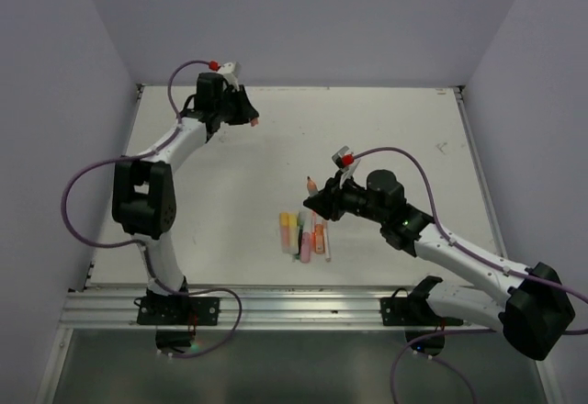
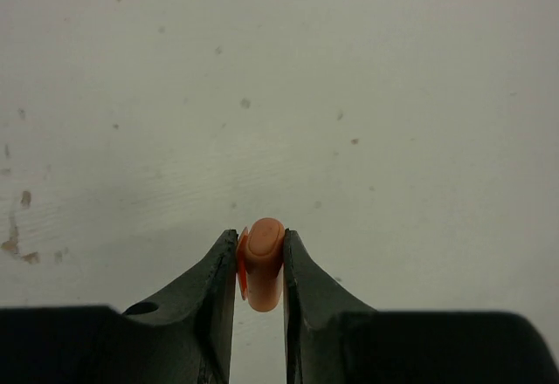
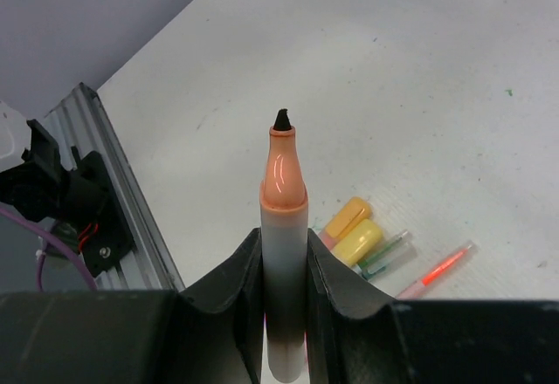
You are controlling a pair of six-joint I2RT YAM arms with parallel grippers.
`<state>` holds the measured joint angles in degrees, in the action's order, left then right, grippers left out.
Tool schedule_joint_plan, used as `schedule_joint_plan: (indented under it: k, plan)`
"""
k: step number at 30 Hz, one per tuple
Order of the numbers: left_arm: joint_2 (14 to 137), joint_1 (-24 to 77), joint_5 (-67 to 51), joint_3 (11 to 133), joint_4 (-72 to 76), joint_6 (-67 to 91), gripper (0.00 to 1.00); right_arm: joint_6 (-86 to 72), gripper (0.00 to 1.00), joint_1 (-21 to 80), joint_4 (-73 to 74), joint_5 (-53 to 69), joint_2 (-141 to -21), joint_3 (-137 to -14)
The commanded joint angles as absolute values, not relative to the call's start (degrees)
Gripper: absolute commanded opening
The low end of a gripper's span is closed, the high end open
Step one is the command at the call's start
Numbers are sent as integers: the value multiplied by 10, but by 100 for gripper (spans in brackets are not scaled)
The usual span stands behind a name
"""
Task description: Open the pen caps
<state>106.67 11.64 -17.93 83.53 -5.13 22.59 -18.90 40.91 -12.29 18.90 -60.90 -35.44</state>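
Note:
My left gripper moves down to the bare tabletop beneath it and releases the stubby orange pen cap [image 2: 262, 266] next, since that patch is clear of pens.
My left gripper [image 1: 250, 117] is over the back of the table, left of centre, shut on a stubby orange pen cap [image 2: 262, 266] held above bare table; in the left wrist view the gripper [image 2: 260, 243] squeezes the cap between both fingers. My right gripper [image 1: 319, 204] is shut on an uncapped highlighter [image 3: 284, 227] with a white body, orange neck and dark tip, pointing away from the jaws [image 3: 284, 249]. The other pens [image 1: 303, 234] lie side by side on the table just below it: an orange-capped one [image 3: 348, 218], a yellow-capped one [image 3: 360, 241], thin green ones [image 3: 386, 253], and a thin orange one [image 3: 438, 270].
The aluminium rail [image 1: 276, 305] runs along the table's near edge and also shows in the right wrist view [image 3: 118, 196]. Grey walls enclose the table on the left, back and right. Purple cables loop from both arms.

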Motion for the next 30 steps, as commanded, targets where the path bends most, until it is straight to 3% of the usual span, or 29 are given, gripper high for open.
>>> schedule_joint_plan:
  k: [1, 9, 15, 19, 30]
  plan:
    - [1154, 112, -72, 927, -236, 149, 0, -203, 0, 406, -122, 148, -615, -364]
    - [1302, 95, -54, 1083, -308, 130, 0, -208, 0, 406, -134, 154, -648, -370]
    - [1351, 87, -49, 1128, -322, 123, 3, -209, 0, 405, -142, 160, -670, -379]
    - [1376, 84, -52, 1146, -325, 115, 14, -214, 0, 405, -152, 163, -678, -379]
    - [1350, 82, -69, 1118, -301, 127, 63, -220, 0, 405, -161, 160, -674, -376]
